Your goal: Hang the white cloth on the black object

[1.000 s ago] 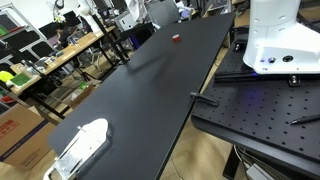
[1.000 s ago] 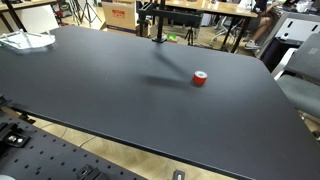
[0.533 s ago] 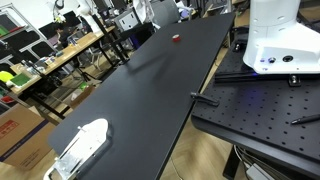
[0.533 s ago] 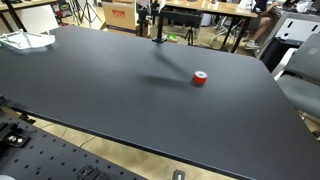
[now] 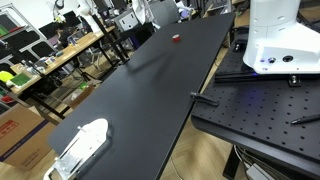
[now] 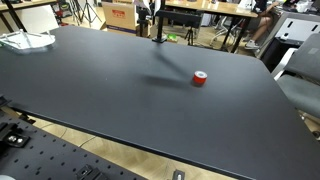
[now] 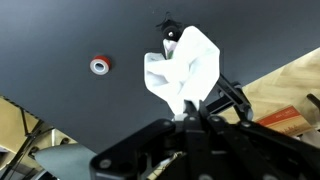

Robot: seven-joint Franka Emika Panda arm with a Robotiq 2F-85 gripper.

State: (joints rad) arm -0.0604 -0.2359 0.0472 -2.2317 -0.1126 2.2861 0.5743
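Observation:
My gripper is above the black object's top (image 6: 160, 14) (image 7: 172, 30), which is beside the cloth's upper edge. I should carry the cloth over that top next and lower my gripper to release the cloth.
In the wrist view my gripper (image 7: 185, 108) is shut on the white cloth (image 7: 180, 65), which hangs bunched above the black table (image 7: 60, 40). The black object, a thin upright stand (image 6: 157, 25), rises at the table's far edge; in the wrist view its top (image 7: 170, 28) shows just beside the cloth's upper edge. Whether cloth and stand touch I cannot tell. In an exterior view the cloth (image 5: 155, 12) is a small white shape at the top of the frame, above the far end of the table.
A red tape roll (image 6: 200, 78) lies on the table short of the stand and also shows in the wrist view (image 7: 100, 65). A white and clear plastic item (image 5: 80, 145) lies at the opposite end. Workbenches and clutter stand around the table.
The cloth has shifted slightly down and away at the far end of the table in an exterior view. Nothing else has moved.

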